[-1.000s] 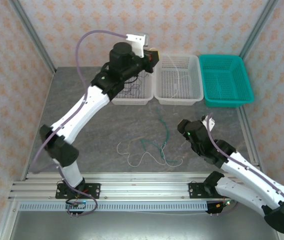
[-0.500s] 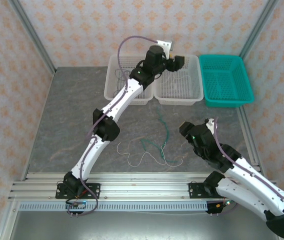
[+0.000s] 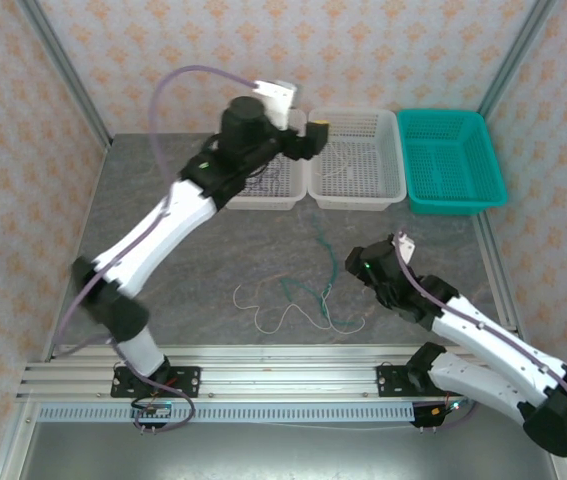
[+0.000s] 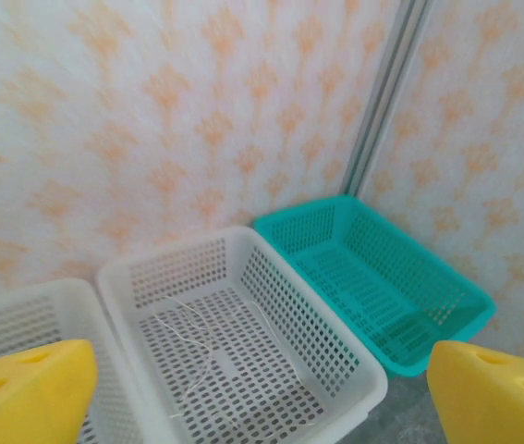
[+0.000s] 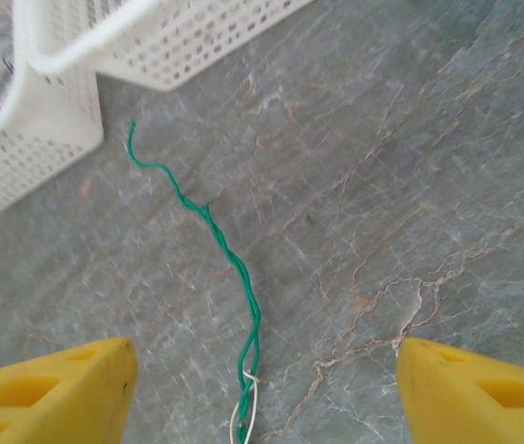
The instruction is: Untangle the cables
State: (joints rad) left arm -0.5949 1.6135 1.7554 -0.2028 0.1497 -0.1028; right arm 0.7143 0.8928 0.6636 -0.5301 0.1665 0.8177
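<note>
The white cable's loose end [image 3: 239, 289] lies clear of the knot with the green cable, so my left gripper comes back from the baskets and down onto it next.
A green cable [image 3: 329, 262] lies twisted on the grey table, and its lower end is knotted with a thin white cable [image 3: 293, 312] near the front. In the right wrist view the green cable [image 5: 229, 257] runs up between my fingers and meets the white cable [image 5: 243, 418] at the bottom. My right gripper [image 3: 355, 265] hovers open just right of the green cable. A dark cable [image 3: 263, 182] lies in the left white basket [image 3: 231, 196]. My left gripper [image 3: 308, 138] is open and empty above the baskets. Another white cable [image 4: 183, 338] lies in the middle white basket [image 4: 331, 319].
A teal basket [image 3: 450, 158] stands empty at the back right, next to the middle white basket [image 3: 355, 192]. Patterned walls and metal posts close in the table on three sides. An aluminium rail [image 3: 263, 365] runs along the front edge.
My left arm swung from over the middle basket back toward the left basket. My right gripper edged left, closer to the green cable. The cables on the table have not moved.
</note>
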